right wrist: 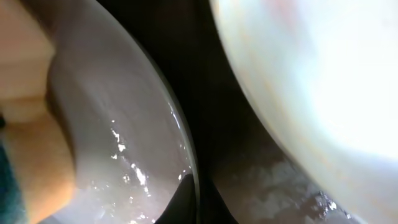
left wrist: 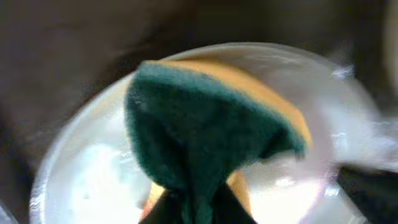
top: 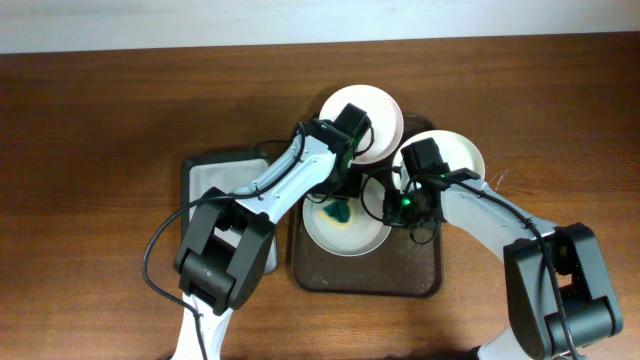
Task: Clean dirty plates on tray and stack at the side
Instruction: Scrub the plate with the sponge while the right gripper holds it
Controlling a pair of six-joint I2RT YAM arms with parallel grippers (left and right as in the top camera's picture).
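Note:
Next, my left gripper will wipe the sponge across the plate, then lift it over and lower it onto the smaller sponge tray [top: 226,186].
Three white plates show in the overhead view. One plate [top: 352,238] lies on the dark brown tray [top: 400,282]. My left gripper [top: 336,203] is shut on a green and yellow sponge [top: 335,214] and presses it on this plate. In the left wrist view the sponge [left wrist: 205,124] covers the plate's [left wrist: 87,180] middle, pinched in the jaws [left wrist: 199,208]. My right gripper [top: 393,208] is shut on this plate's right rim; the rim [right wrist: 186,155] runs between its fingers [right wrist: 194,202]. A second plate [top: 380,108] lies at the tray's back and a third [top: 462,155] at its back right, also in the right wrist view [right wrist: 323,81].
A smaller grey-bottomed sponge tray [top: 208,182] stands left of the brown tray, partly under my left arm. The wooden table [top: 90,150] runs out to the left and right. A pale wall edge [top: 150,20] borders the back.

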